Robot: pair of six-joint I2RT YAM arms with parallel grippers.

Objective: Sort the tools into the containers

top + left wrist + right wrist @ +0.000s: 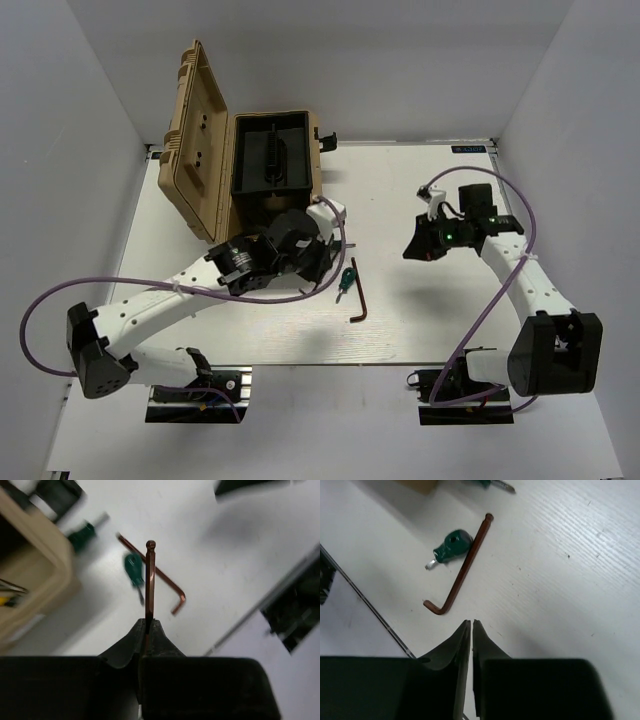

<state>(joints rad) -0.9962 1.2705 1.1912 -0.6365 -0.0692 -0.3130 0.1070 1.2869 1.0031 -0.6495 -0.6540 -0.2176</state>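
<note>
The hex key needs to go over the free part of the bottom of the black inner tray next. My left gripper will raise it and turn it outward to get it there, then let it go.
The tan toolbox (318,170) stands open at the back left, its ribbed lid (195,140) raised and a black inner tray (270,155) showing. My left gripper (149,620) hovers just in front of it, shut on a thin copper-brown hex key (150,575) that sticks straight out from the jaws. On the table lie another L-shaped hex key (358,300) and, beside it, a stubby green-handled screwdriver (346,277). A second green screwdriver (82,534) lies close to the box corner. My right gripper (471,622) hangs shut and empty above the table, right of these tools.
The toolbox corner (45,565) is near the left gripper, with something yellow (6,600) inside. The table's front edge (380,620) runs just beyond the loose hex key (462,570) and screwdriver (451,546). White walls enclose the table.
</note>
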